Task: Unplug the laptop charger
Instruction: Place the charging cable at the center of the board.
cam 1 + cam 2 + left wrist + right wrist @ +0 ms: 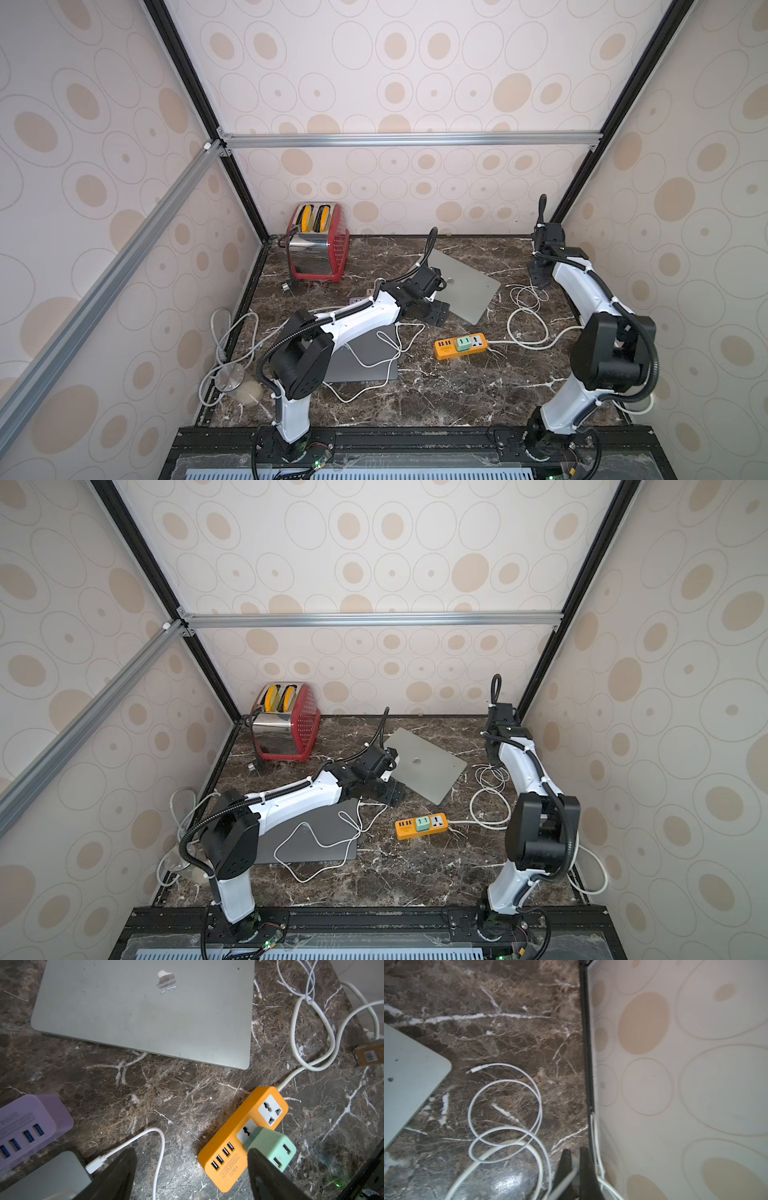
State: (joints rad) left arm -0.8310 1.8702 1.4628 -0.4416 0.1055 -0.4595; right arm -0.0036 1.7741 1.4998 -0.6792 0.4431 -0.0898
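The right gripper brings its pinched piece of cable down next, away from the wall, toward the loose white cable coil (528, 299) below and releases the piece of cable there.
A dark grey laptop (365, 361) (52, 1174) lies at the front left with a white charger cable (374, 353) (160, 1147) looping over it. In the left wrist view the cable's white plug (94, 1165) sits in the laptop's edge, just beside one finger (116, 1174). My left gripper (191, 1169) (436, 312) is open and holds nothing. It hovers over the table between that laptop corner and the orange power strip (232, 1153). My right gripper (576, 1165) (540, 278) is shut at the far right by the wall. A pale strand crosses one finger (564, 1167).
A closed silver laptop (465, 286) (145, 1012) lies at the back centre, a loose white cable coil (504, 1105) beside it. A green adapter (270, 1147) is plugged in the orange strip (460, 345). Also here are a purple strip (27, 1130), a red toaster (318, 245) and a glass jar (232, 382).
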